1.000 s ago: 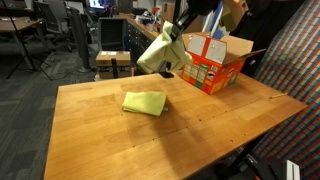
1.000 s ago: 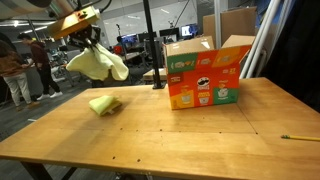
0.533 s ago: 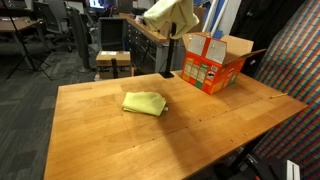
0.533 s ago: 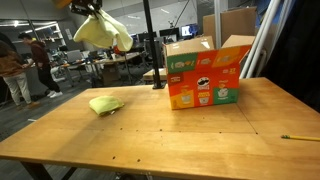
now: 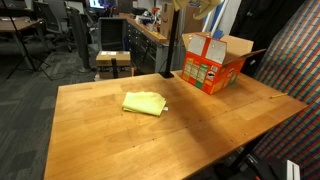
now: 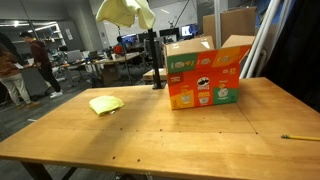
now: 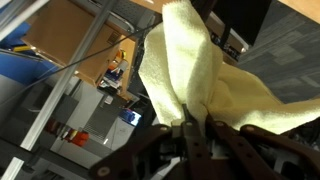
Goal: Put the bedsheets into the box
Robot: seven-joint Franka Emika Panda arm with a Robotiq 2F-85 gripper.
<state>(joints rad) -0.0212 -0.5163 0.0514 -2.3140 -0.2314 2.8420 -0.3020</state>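
Observation:
My gripper will move over the open top of the orange box [image 5: 213,63], then come down and release the yellow cloth, because the cloth still hangs beside the box.
My gripper [image 7: 196,113] is shut on a cream, pale-yellow cloth [image 7: 205,70] that hangs from it. In an exterior view this cloth [image 6: 126,11] dangles high above the table, left of the box, and the gripper is cut off by the top edge. The orange box [image 5: 213,63] stands open at the table's far side, and it also shows in the exterior view [image 6: 203,77]. A yellow-green cloth [image 5: 144,103] lies folded on the table, apart from the box, as the exterior view [image 6: 105,104] also shows. The pink cloth is out of view.
The wooden table [image 5: 180,135] has edges close to the box. A black pole [image 6: 153,45] stands just behind the box. Office chairs and desks [image 5: 110,40] fill the background. A pencil [image 6: 298,137] lies near the table's edge.
The gripper has risen with the cream cloth and moved toward the box, leaving the top of both exterior views. The yellow-green cloth and box have not moved.

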